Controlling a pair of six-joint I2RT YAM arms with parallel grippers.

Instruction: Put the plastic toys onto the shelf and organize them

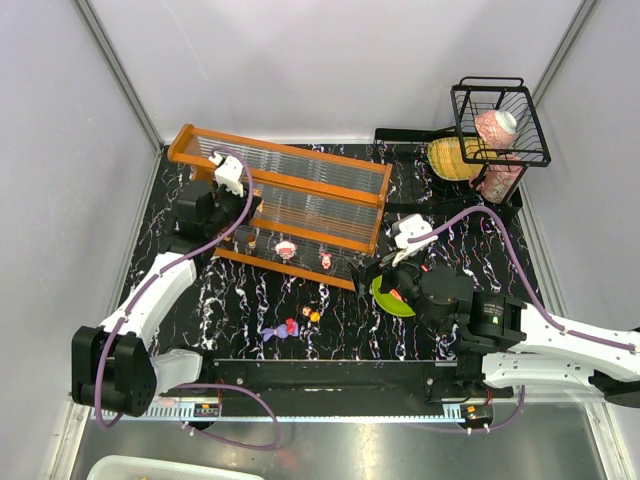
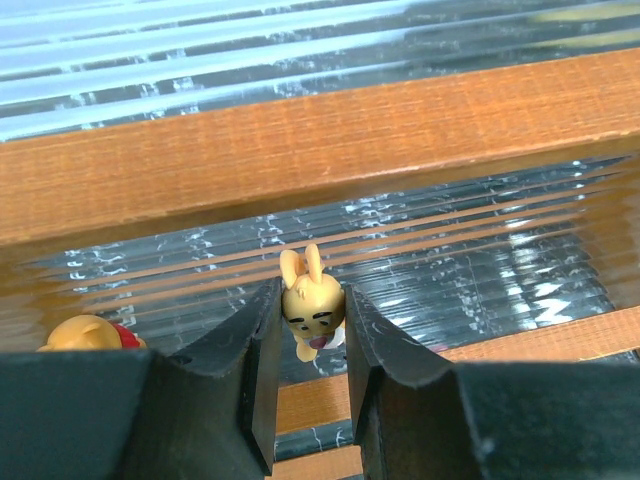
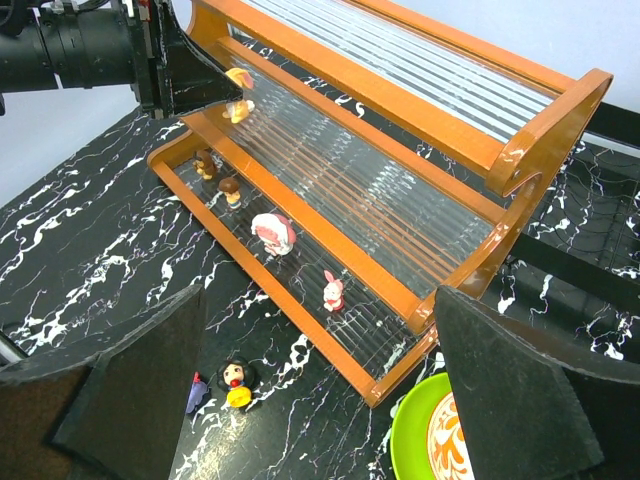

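Note:
Next, the left gripper first lowers the yellow rabbit toy to the shelf's middle level, to set it beside the orange bear toy point(image 1: 259, 208).
The orange-framed shelf point(image 1: 280, 190) lies across the back left of the table. My left gripper point(image 2: 312, 310) is shut on a yellow rabbit toy point(image 2: 313, 300), held just in front of the shelf's orange rail point(image 2: 300, 150). An orange bear toy point(image 2: 90, 335) stands to its left. On the lower tier point(image 3: 300, 275) stand a pink-and-white toy point(image 3: 272, 232), a pink piglet point(image 3: 333, 290) and two brown ones point(image 3: 230, 188). A dark-haired figurine point(image 3: 235, 378) and a purple toy point(image 3: 195, 392) lie on the table. My right gripper point(image 3: 320, 400) is open and empty, near the shelf's right end.
A green plate point(image 3: 415, 440) with a red-patterned bowl sits under my right gripper point(image 1: 385, 275). A black wire basket point(image 1: 500, 120) with pink patterned dishes stands at the back right, a yellow object point(image 1: 450, 158) beside it. Walls close in the table on three sides.

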